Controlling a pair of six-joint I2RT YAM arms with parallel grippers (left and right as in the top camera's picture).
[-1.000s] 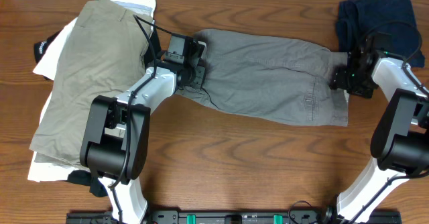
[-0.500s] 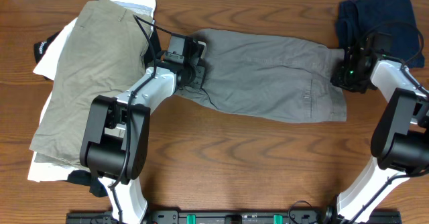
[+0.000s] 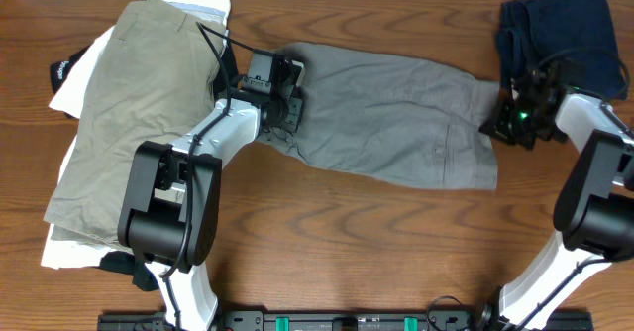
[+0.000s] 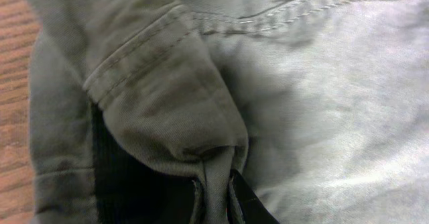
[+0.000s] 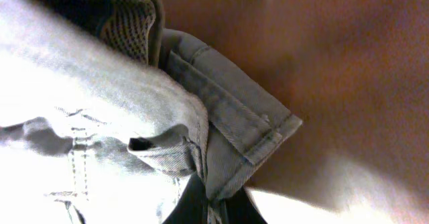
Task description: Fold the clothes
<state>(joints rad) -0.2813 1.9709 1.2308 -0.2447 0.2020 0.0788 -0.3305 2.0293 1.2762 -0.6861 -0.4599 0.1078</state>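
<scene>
My right gripper rises with the hem next, crosses left in the overhead view and releases it over the pinched end (image 3: 306,121), as the grey shorts (image 3: 396,113) lie spread.
The grey shorts (image 3: 396,113) lie spread across the middle of the table. My left gripper (image 3: 287,105) is shut on a pinched fold of their left end (image 4: 214,177). At the right end, my right gripper (image 3: 503,121) is shut on the hem of the grey shorts (image 5: 234,137), which is lifted off the wood. The khaki-tan shorts (image 3: 139,103) lie on top of white and black garments at the left. A navy garment (image 3: 560,29) sits at the back right.
White cloth (image 3: 74,83) and a black piece (image 3: 64,71) stick out from under the tan shorts. The brown wooden table (image 3: 367,242) shows bare in front of the grey shorts. Both arm bases stand at the near edge.
My right gripper closed on the right hem of the grey shorts and pulled it inward, shifting that end leftward. The left gripper kept its hold without moving.
</scene>
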